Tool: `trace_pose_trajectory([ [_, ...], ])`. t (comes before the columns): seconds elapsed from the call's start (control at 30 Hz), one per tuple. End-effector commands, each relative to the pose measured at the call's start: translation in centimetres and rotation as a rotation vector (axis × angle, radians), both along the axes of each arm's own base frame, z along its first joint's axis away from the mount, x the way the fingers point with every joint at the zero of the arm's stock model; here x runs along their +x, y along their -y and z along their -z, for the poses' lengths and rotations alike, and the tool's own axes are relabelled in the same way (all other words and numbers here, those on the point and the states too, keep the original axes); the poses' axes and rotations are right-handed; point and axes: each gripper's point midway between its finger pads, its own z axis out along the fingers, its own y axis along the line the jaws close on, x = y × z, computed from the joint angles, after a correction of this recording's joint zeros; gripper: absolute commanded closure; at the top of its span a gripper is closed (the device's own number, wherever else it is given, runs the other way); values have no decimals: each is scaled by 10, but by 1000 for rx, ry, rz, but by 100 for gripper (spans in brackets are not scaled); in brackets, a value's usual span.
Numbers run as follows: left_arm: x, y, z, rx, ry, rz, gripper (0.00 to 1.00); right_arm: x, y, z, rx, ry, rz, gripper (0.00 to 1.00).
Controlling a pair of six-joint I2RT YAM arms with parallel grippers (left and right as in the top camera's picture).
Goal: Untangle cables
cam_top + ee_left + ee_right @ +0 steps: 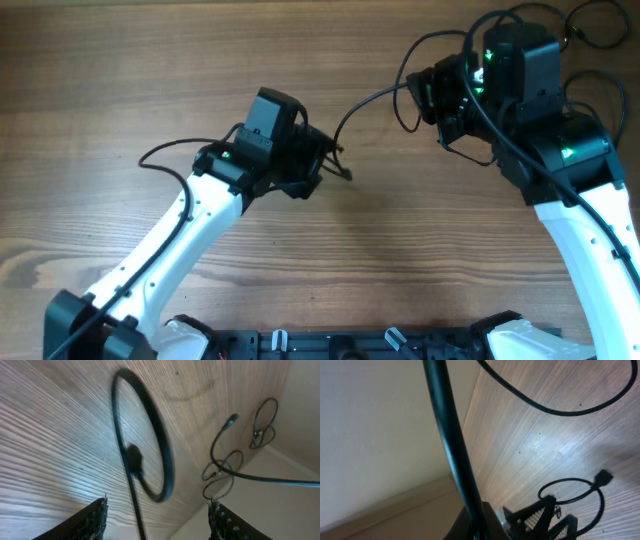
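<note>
I will move my right gripper back, down and to the right in the overhead view, to the tabletop beside the coils, to release the cable near other cables.
A black cable [370,98] spans from my left gripper [335,160] up to my right gripper [425,95] above the wooden table. In the left wrist view the cable [165,460] forms a loop and one strand runs down between my left gripper's [160,520] wide-apart fingers, which do not touch it. In the right wrist view a thick black cable [450,445] runs down into my right gripper [510,515], which looks shut on it. A loop of the same cable with a plug [570,485] hangs in the air at my left gripper.
More black cables [590,30] lie coiled at the table's far right corner; they also show in the left wrist view [265,420]. A thin cable [165,150] curls left of the left arm. A wall borders the table's edge [280,490].
</note>
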Motion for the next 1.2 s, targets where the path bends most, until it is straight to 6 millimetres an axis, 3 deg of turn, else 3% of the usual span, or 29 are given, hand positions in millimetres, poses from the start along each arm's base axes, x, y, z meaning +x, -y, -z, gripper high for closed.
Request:
trace_pose_trajectory([
  [0.0,1,10,-4,-48,-5,14,33,0,-11,-5,47,0,-44,95],
  [0.37,1,18,13,-57,-59,37,48,0,-21,-15,107,15,-76,96],
  [0.5,3,21,10,-75,-45,46,73,0,-20,-14,100,20,-80,96],
  [0.53,2,22,9,-84,-50,53,88,1,-19,-14,93,23,-73,96],
  [0.57,2,23,9,-88,-52,56,96,1,-19,-14,89,25,-74,95],
  [0.67,5,18,8,-86,-36,67,96,4,-11,-11,24,50,-62,95],
  [0.77,7,13,-3,-177,-45,115,96,9,18,5,-170,63,9,96],
  [0.83,12,2,-13,-253,-32,154,96,9,27,9,-285,91,-18,96],
  [1.0,36,-54,-40,-421,41,142,96,-6,57,33,-453,-10,22,95],
  [1.17,51,-106,-55,-525,69,41,96,-13,70,41,-591,-24,-34,96],
])
